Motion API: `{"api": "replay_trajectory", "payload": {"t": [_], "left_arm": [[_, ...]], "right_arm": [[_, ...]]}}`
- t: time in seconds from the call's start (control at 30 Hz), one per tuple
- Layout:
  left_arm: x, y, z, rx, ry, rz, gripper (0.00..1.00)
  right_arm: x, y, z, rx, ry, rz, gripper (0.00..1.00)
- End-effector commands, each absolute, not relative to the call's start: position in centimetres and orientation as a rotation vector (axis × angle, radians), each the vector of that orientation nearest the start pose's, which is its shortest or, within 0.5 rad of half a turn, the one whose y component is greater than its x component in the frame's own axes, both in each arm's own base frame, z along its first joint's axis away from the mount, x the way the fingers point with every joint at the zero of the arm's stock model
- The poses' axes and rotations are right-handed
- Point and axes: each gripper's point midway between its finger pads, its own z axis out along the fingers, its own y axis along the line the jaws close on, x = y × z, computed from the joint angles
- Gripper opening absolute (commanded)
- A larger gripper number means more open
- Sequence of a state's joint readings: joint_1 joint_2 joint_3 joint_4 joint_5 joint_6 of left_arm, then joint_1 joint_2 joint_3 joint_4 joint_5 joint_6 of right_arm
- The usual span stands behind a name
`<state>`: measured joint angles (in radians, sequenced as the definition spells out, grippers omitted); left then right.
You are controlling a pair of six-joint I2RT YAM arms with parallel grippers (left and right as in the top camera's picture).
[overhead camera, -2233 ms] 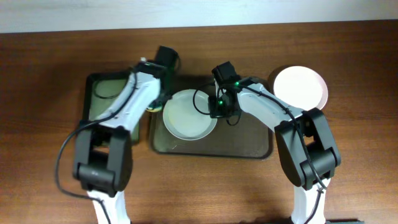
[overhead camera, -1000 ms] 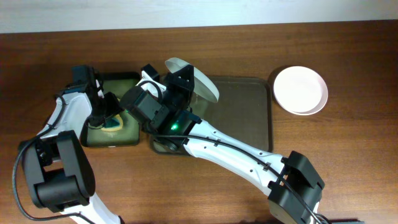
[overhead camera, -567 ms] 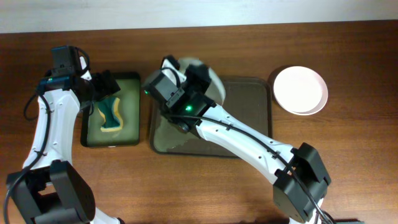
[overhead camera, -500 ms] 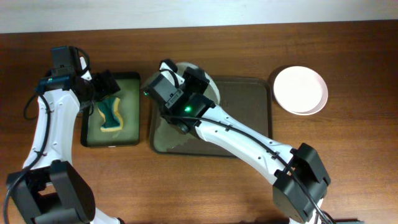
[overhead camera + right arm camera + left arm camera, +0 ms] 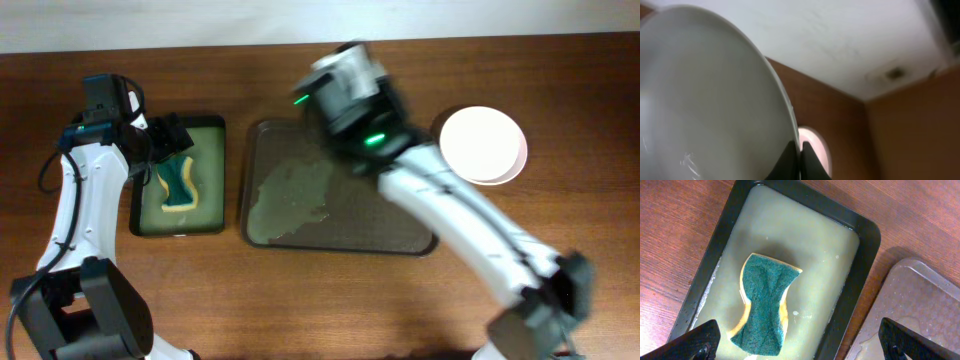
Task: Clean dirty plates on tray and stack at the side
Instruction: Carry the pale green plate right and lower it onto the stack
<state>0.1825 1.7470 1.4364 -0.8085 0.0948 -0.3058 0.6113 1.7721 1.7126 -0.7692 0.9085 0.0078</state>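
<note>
Next I will swing my right gripper to its right in the overhead view and lower this plate onto the stacked white plates, since they lie that way and below it.
My right gripper is shut on the rim of a white plate and holds it tilted in the air. In the overhead view the right arm is motion-blurred, and the right gripper is above the far edge of the brown tray. No plates lie on the tray, only a wet patch. More white plates rest on the table right of the tray, also glimpsed as plates past the fingers. The left gripper hangs open above a green-and-yellow sponge.
The sponge lies in a narrow black tray of cloudy liquid, left of the brown tray. My left gripper hovers over that black tray. Bare wooden table surrounds both trays.
My left gripper let go of the sponge, rose and opened wide. The right arm swung the held plate from the tray's left end up and to the right, toward the side plates.
</note>
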Motion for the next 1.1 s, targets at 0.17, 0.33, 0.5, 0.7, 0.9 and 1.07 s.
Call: {"api": "replay_trajectory", "payload": {"t": [0.17, 0.33, 0.5, 0.7, 0.9, 1.07], "left_arm": [[42.3, 5.9, 14.1, -0.601, 2.610, -0.172, 0.99], [42.3, 5.9, 14.1, -0.601, 2.610, -0.172, 0.99], [42.3, 5.9, 14.1, -0.601, 2.610, -0.172, 0.99], [42.3, 5.9, 14.1, -0.601, 2.610, -0.172, 0.99], [42.3, 5.9, 14.1, -0.601, 2.610, -0.172, 0.99], [42.3, 5.9, 14.1, -0.601, 2.610, -0.172, 0.99]], "right_arm": [[43.7, -11.7, 20.2, 0.791, 2.441, -0.026, 0.04], [41.3, -16.6, 11.3, 1.045, 2.507, 0.172, 0.04], [41.7, -15.3, 7.8, 0.992, 2.497, 0.181, 0.06], [42.2, -12.8, 8.1, 0.893, 2.521, 0.320, 0.64], [37.0, -8.3, 14.2, 0.711, 2.622, 0.382, 0.53], [32.7, 1.2, 19.2, 0.309, 2.610, 0.424, 0.63]]}}
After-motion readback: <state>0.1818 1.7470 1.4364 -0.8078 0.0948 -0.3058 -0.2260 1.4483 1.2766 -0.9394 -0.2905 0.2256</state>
